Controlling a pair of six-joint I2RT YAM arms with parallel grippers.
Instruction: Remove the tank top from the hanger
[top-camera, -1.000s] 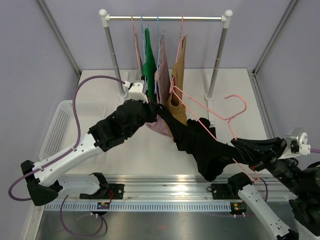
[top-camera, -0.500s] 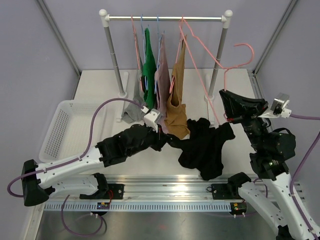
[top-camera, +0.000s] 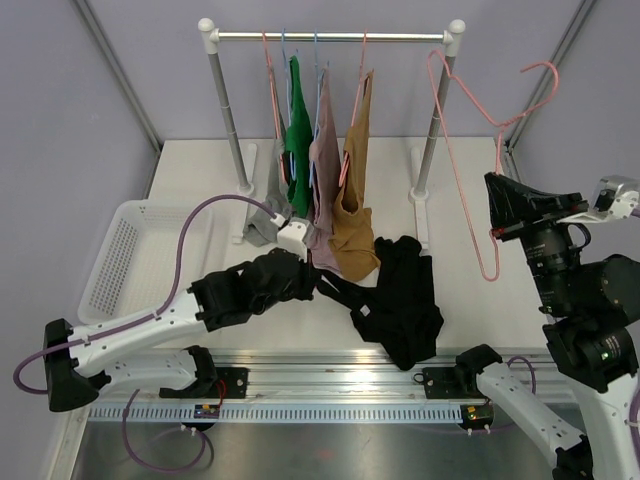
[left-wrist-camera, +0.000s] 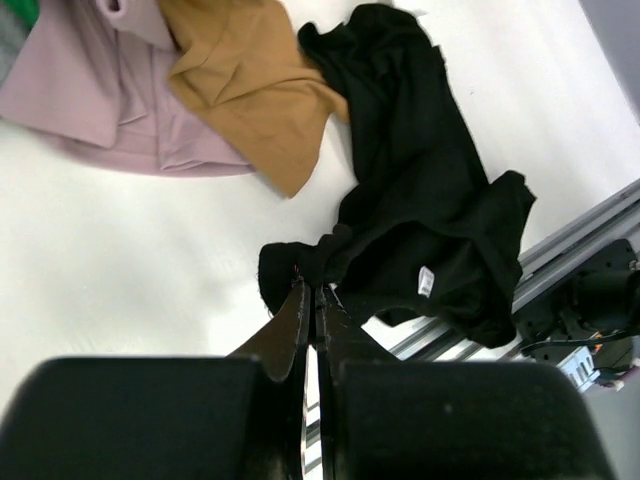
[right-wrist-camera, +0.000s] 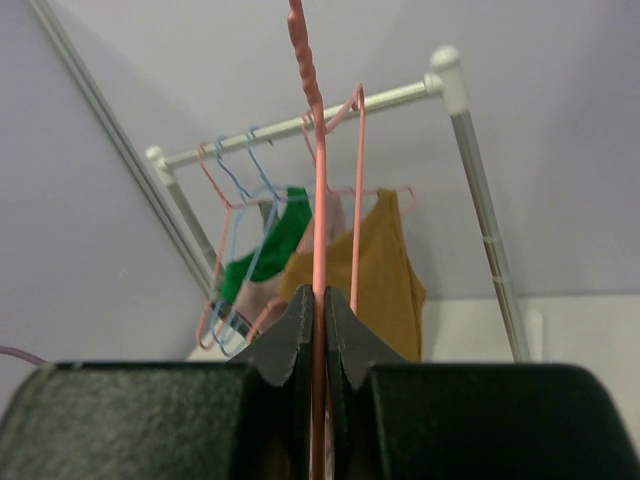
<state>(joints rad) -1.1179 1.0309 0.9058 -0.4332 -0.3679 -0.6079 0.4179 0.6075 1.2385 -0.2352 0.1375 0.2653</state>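
Note:
My right gripper reaches outward next, to its left in the top view, hooks the hanger on the rack bar's empty part (top-camera: 404, 37) (right-wrist-camera: 400, 96) and releases it.
The black tank top (top-camera: 402, 300) lies crumpled on the white table, in front of the rack; it fills the right of the left wrist view (left-wrist-camera: 430, 200). My left gripper (top-camera: 318, 285) is shut on one strap end of it (left-wrist-camera: 312, 290), low over the table. The bare pink wire hanger (top-camera: 497, 160) hangs in the air at the right, apart from the tank top. My right gripper (top-camera: 492, 212) is shut on its wire, which runs up between the jaws (right-wrist-camera: 320, 300) in the right wrist view, where the hanger (right-wrist-camera: 319, 200) shows.
A clothes rack (top-camera: 330, 36) at the back holds green (top-camera: 298, 120), pink (top-camera: 323, 150), ochre (top-camera: 352, 190) and grey (top-camera: 268, 215) tops on hangers. A white mesh basket (top-camera: 120, 255) sits at the left. A metal rail (top-camera: 330, 365) runs along the near edge.
My right gripper has carried the hanger up and to the right, clear of the tank top. The tank top has slid off and dropped onto the table. My left gripper has come down and nearer.

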